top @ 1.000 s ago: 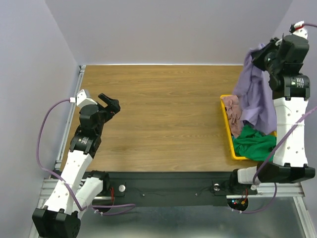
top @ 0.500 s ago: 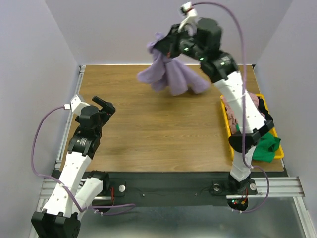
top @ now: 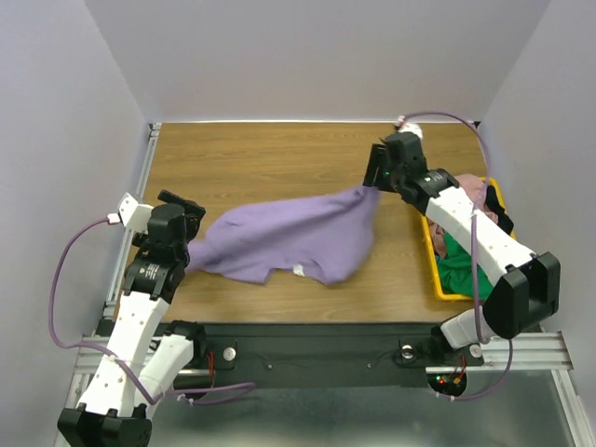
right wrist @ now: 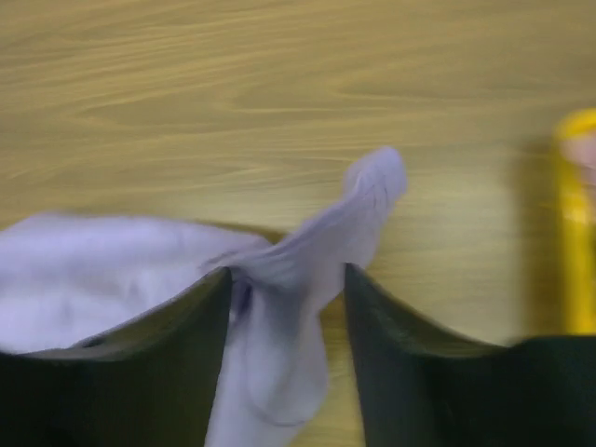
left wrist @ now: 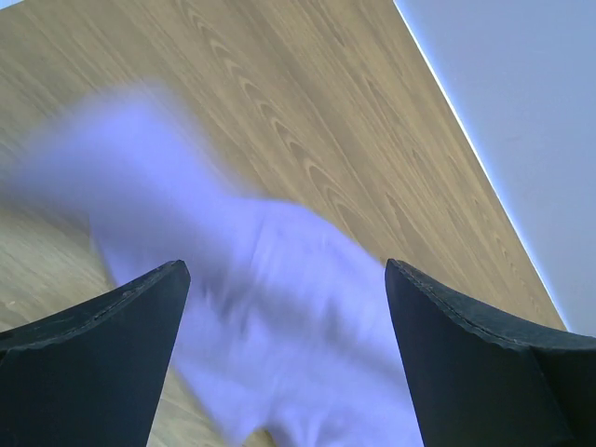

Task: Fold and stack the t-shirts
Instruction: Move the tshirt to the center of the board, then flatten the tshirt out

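The lavender t-shirt's nearest end is loose below the open fingers of my left gripper, so my left gripper will move down and to the right in the top view next, onto that end.
The lavender t-shirt [top: 289, 244] lies spread and rumpled across the middle of the wooden table. My right gripper [top: 372, 179] is at its far right corner. In the right wrist view that corner [right wrist: 363, 205] lies loose between the parted fingers of the open right gripper [right wrist: 287, 270]. My left gripper [top: 186, 219] hovers wide open over the shirt's left end. That end shows blurred between its fingers [left wrist: 279, 307]. A pink t-shirt [top: 468, 186] and a green t-shirt [top: 456, 265] lie bunched in the yellow tray.
The yellow tray [top: 430, 256] stands at the table's right edge, partly under my right arm; its rim [right wrist: 577, 186] shows in the right wrist view. Grey walls close in the table at the back and on both sides.
My right arm swung the lavender t-shirt from above the tray leftward and down, so it now lies stretched on the table. The right jaws have parted. The left gripper shifted a little to the left, near the shirt's left end.
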